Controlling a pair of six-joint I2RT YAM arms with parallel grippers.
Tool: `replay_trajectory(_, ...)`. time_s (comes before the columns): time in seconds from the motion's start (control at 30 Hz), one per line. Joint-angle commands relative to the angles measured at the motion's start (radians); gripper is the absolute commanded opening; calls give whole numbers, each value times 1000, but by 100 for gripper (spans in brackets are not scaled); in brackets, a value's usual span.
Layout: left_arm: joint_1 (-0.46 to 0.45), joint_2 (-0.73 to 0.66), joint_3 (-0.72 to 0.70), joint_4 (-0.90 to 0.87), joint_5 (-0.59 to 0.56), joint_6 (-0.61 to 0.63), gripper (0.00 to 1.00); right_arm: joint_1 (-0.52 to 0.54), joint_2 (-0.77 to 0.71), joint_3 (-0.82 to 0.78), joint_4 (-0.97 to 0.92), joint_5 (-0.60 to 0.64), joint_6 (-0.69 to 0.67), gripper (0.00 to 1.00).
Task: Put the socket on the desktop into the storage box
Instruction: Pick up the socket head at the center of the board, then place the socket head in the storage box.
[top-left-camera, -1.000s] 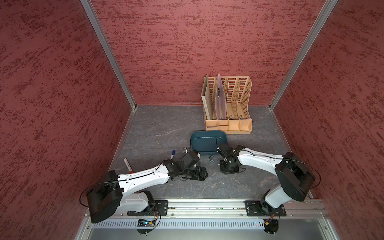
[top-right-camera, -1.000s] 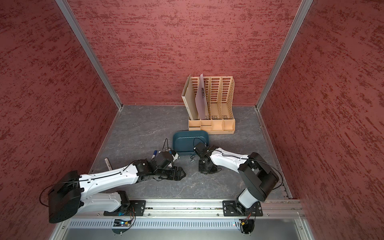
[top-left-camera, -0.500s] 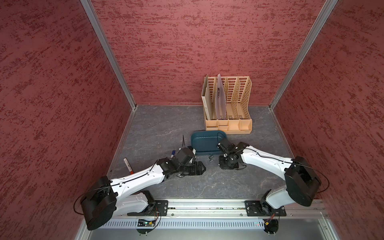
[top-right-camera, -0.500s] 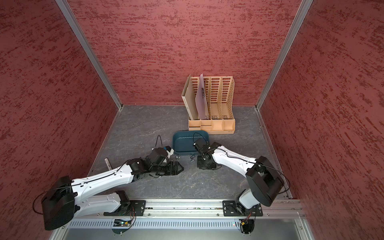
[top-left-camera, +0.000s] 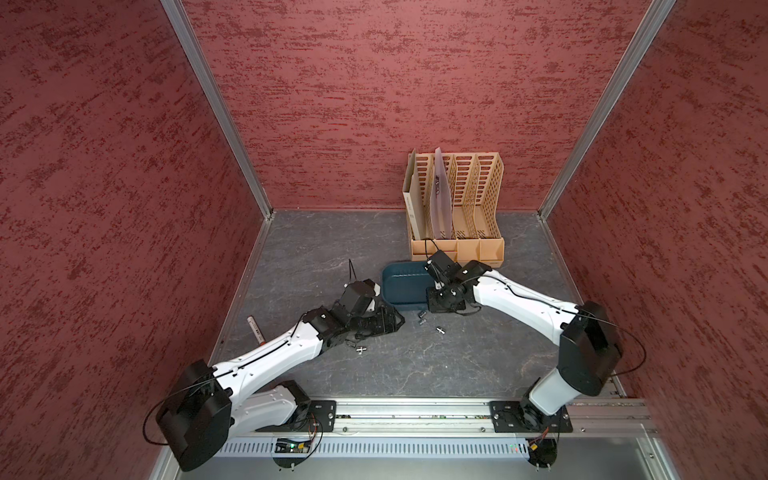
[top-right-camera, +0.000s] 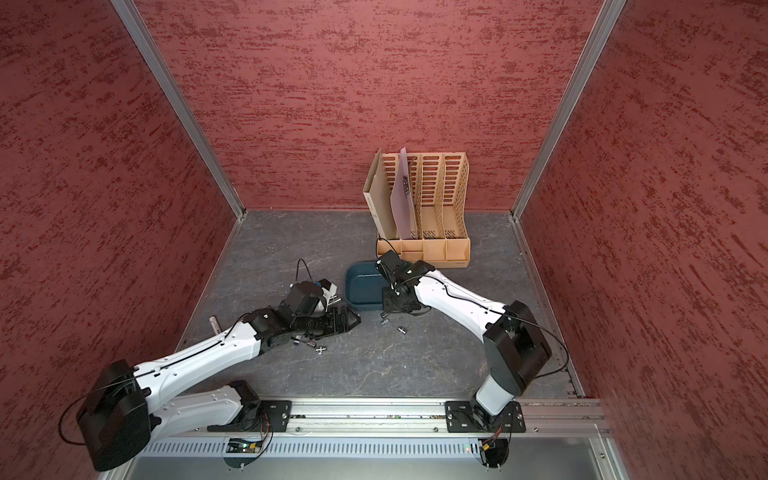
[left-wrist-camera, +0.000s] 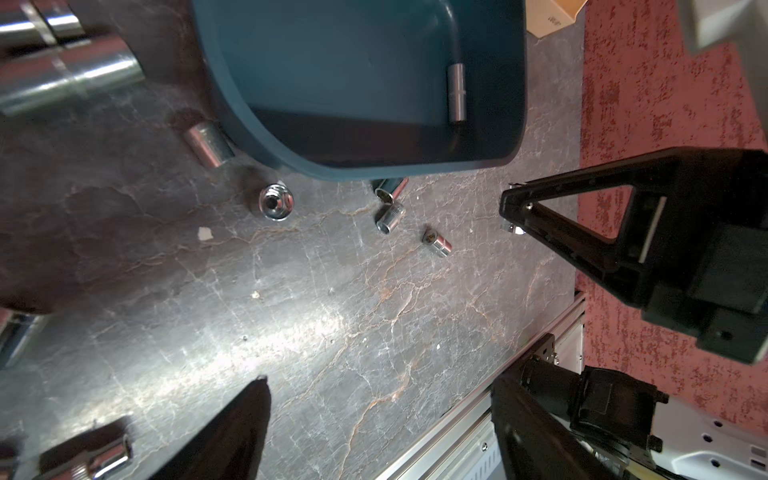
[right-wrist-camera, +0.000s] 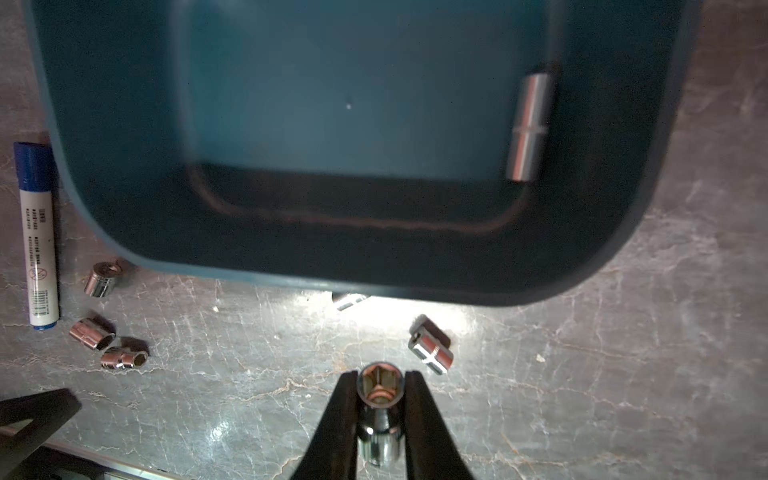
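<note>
My right gripper will next move outward over the storage box's near rim and go down to the box's bottom (right-wrist-camera: 457, 136) beside the long socket. It will let go of the socket there, since that bottom is bare.
The storage box (top-left-camera: 401, 286) (top-right-camera: 361, 286) is a dark teal tub in mid-table, seen in both top views. One long chrome socket (right-wrist-camera: 528, 129) (left-wrist-camera: 456, 93) lies inside it. My right gripper (right-wrist-camera: 380, 374) (top-left-camera: 444, 301) is shut on a chrome socket (right-wrist-camera: 380, 399), held hex end forward well above the table at the box's near right corner. My left gripper (left-wrist-camera: 380, 380) (top-left-camera: 384, 322) is open and empty, well above the table at the box's near left corner. Several loose sockets lie on the table: one (right-wrist-camera: 430, 349), another (left-wrist-camera: 276, 201), a third (top-left-camera: 361, 349).
A tan file rack (top-left-camera: 457, 208) stands behind the box. A blue-capped marker (right-wrist-camera: 37, 237) lies left of the box, a red-tipped one (top-left-camera: 256, 330) by the left wall. The metal rail (top-left-camera: 415, 405) runs along the front. Red walls enclose three sides.
My right gripper, still shut on its socket, has moved back toward the box's near edge. The left gripper has shifted slightly back toward the box, still open.
</note>
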Motion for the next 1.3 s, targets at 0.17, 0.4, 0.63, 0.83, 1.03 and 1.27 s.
replay_trajectory(0.17,51,20,73,-36,20,7,86,-69,103,138,-27,22,-75,16)
replay_trajectory(0.4,75,35,79,-33,18,6,85,-119,199,204,-12,8,-93,16)
replay_trajectory(0.63,92,45,73,-30,12,5,85,-150,279,232,11,10,-101,16)
replay_trajectory(0.83,98,44,56,-31,13,1,84,-168,333,245,33,4,-93,16)
replay_trajectory(1.03,101,35,42,-36,15,-2,85,-176,366,260,42,5,-90,17)
replay_trajectory(1.27,102,26,35,-37,16,-5,85,-181,398,274,42,6,-89,19)
